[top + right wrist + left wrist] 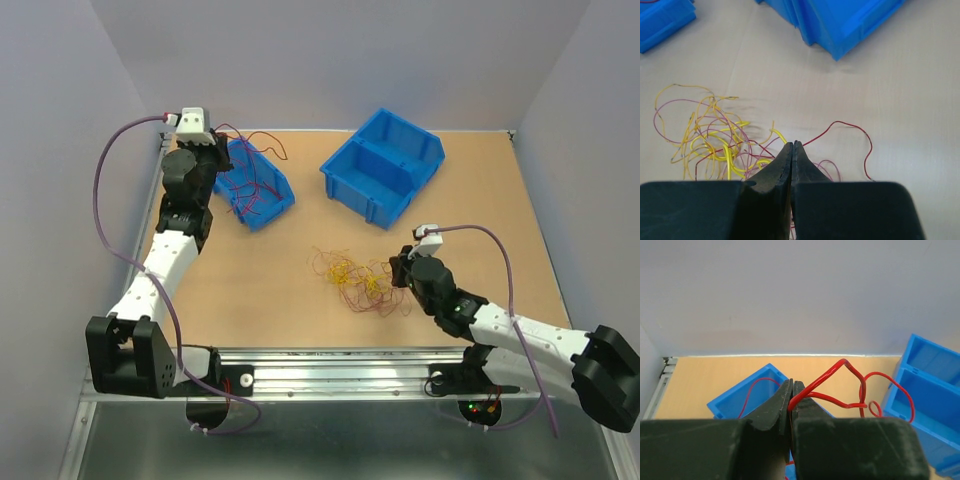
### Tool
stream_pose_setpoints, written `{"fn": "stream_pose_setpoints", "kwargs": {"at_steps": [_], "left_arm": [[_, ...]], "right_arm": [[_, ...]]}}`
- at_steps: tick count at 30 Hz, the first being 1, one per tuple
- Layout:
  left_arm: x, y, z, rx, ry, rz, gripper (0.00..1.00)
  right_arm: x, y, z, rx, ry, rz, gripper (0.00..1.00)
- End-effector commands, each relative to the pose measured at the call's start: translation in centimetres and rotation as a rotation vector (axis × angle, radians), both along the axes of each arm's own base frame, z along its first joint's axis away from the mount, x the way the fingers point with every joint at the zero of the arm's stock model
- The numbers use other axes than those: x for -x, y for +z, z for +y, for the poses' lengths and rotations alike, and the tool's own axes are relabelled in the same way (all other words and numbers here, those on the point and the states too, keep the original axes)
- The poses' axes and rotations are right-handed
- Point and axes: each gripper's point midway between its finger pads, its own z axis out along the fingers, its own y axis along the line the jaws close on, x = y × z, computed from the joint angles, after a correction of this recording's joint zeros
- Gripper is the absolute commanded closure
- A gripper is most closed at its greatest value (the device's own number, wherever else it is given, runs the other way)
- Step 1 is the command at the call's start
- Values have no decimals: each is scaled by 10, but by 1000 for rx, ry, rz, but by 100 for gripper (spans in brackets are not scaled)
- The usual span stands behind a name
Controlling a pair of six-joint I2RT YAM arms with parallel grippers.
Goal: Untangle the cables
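The small blue bin is below my raised left gripper, so next I will lower that gripper toward the inside of the bin and let go of the bright red wire there.
The cables [355, 280] lie mid-table as a loose tangle of yellow, orange and red wires; the tangle also shows in the right wrist view [715, 142]. My right gripper [400, 268] sits at its right edge, jaws shut [792, 145], with a yellow and a dark red wire [850, 125] meeting at the tips. My left gripper [220, 155] is raised over the small blue bin [282, 198], far left. Its jaws are shut [792, 399] on a bright red wire [840, 367] that loops out to the right. More red wires lie in that bin [735, 397].
A larger two-compartment blue bin [400, 215] stands at the back centre-right; it also shows in the left wrist view [932, 390] and the right wrist view [850, 25]. Grey walls enclose the table on three sides. A metal rail [330, 375] runs along the near edge.
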Motion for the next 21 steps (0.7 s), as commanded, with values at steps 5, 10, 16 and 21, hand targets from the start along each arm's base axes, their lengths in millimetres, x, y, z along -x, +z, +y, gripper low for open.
{"fn": "stream_pose_setpoints", "kwargs": {"at_steps": [5, 10, 16, 21], "left_arm": [[-18, 17, -30, 117, -140, -69, 100], [-36, 4, -42, 228, -194, -138, 100], [-67, -15, -42, 209, -242, -183, 100], [-68, -35, -18, 165, -276, -208, 100]], "right_arm": [[-4, -6, -1, 8, -28, -5, 99], [-4, -5, 3, 2, -10, -11, 99], [-2, -4, 4, -1, 9, -18, 99], [1, -1, 3, -14, 21, -31, 99]]}}
